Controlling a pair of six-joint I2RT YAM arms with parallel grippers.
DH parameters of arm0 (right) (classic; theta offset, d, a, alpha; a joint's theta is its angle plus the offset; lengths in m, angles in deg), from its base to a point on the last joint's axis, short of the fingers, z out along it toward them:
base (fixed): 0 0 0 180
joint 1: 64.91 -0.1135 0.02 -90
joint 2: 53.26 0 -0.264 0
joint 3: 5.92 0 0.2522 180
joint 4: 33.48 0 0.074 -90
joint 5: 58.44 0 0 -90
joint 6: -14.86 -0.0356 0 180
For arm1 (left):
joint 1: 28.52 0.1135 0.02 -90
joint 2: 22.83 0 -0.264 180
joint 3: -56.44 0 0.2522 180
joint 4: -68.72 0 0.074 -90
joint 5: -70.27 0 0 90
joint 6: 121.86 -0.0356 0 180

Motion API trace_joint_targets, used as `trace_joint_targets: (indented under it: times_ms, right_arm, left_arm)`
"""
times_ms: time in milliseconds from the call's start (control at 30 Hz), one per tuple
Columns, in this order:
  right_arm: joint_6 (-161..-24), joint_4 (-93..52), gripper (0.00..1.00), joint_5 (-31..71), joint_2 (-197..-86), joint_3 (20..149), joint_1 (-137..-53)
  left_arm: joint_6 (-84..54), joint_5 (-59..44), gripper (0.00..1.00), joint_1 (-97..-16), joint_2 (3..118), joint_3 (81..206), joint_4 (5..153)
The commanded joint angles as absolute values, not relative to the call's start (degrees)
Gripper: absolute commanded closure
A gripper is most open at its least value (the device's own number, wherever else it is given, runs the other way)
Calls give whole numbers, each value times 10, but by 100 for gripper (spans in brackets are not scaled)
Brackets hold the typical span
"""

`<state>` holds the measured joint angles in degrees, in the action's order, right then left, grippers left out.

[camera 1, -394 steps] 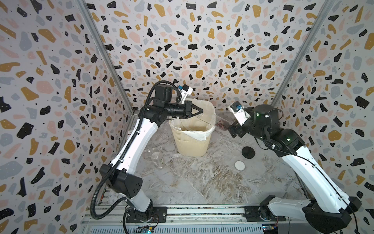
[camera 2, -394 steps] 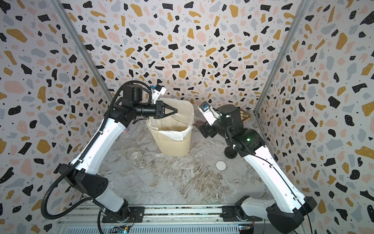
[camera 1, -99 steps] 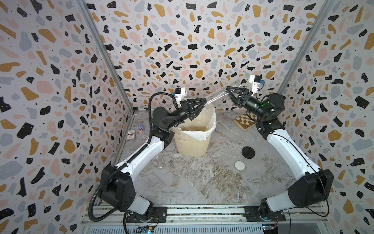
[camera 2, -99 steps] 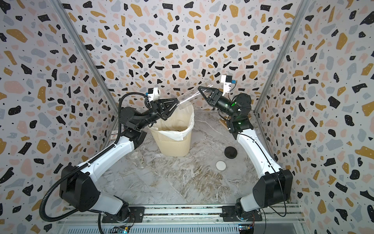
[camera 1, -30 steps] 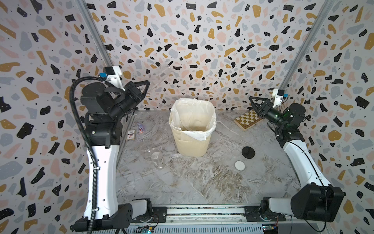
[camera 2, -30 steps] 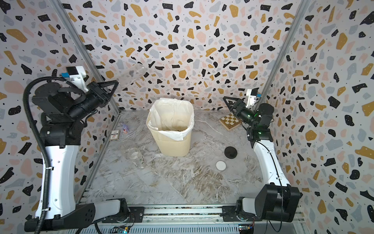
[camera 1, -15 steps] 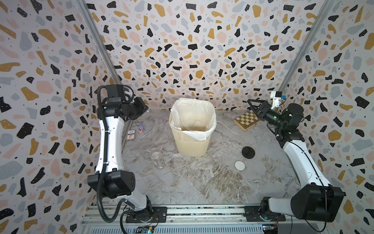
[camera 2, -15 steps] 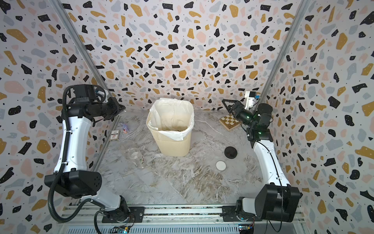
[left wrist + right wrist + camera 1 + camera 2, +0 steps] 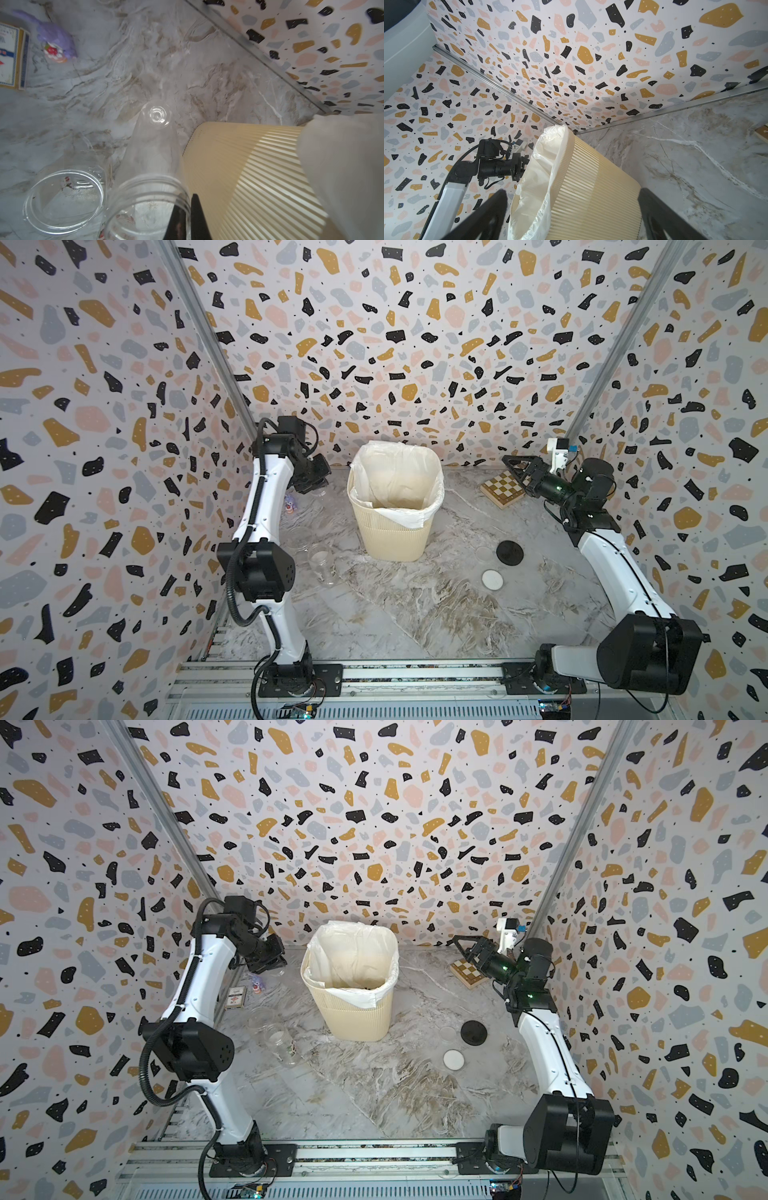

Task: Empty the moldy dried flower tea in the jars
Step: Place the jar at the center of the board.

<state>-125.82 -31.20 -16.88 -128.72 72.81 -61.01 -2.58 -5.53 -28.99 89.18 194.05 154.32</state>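
The left gripper needs to move down toward the cream bin and release the tall slim jar on the bare tabletop by the ribbed side, since the jar looks empty.
My left gripper (image 9: 188, 204) is shut on the rim of the tall slim clear jar (image 9: 153, 145), one finger inside the mouth and one outside. The jar hangs base-down just left of the bin and looks empty. In both top views this gripper (image 9: 312, 486) (image 9: 271, 965) is low beside the bin's left side. The squat open jar (image 9: 62, 199) (image 9: 300, 540) and the labelled jar (image 9: 322, 568) (image 9: 283, 1042) stand lidless on the table; a few reddish specks of tea (image 9: 67, 180) show in the squat one. My right gripper (image 9: 574, 218) (image 9: 514, 466) is open and holds nothing, above the back right.
A cream ribbed bin (image 9: 397, 531) (image 9: 351, 1017) with a white bag stands at the back centre. A black lid (image 9: 510, 552) (image 9: 483, 554) and a white lid (image 9: 492, 580) lie to its right. A checkerboard (image 9: 500, 491), a card box (image 9: 235, 997) and a purple toy (image 9: 58, 43) lie near the walls.
My left arm has swung down from high by the left wall, bringing the slim jar low beside the bin. The right arm has hardly moved and stays open.
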Motion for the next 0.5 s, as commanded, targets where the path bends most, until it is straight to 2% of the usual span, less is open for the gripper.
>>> trace_joint_targets:
  times_ms: [0,467]
  right_arm:
    - [-1235,-304,0,-181,-1283,728,-609]
    - [-1227,-304,0,-176,-1272,704,-610]
  left_arm:
    - [-26,-74,100,-300,893,1956,1606]
    - [-51,-74,100,-352,912,1926,1632]
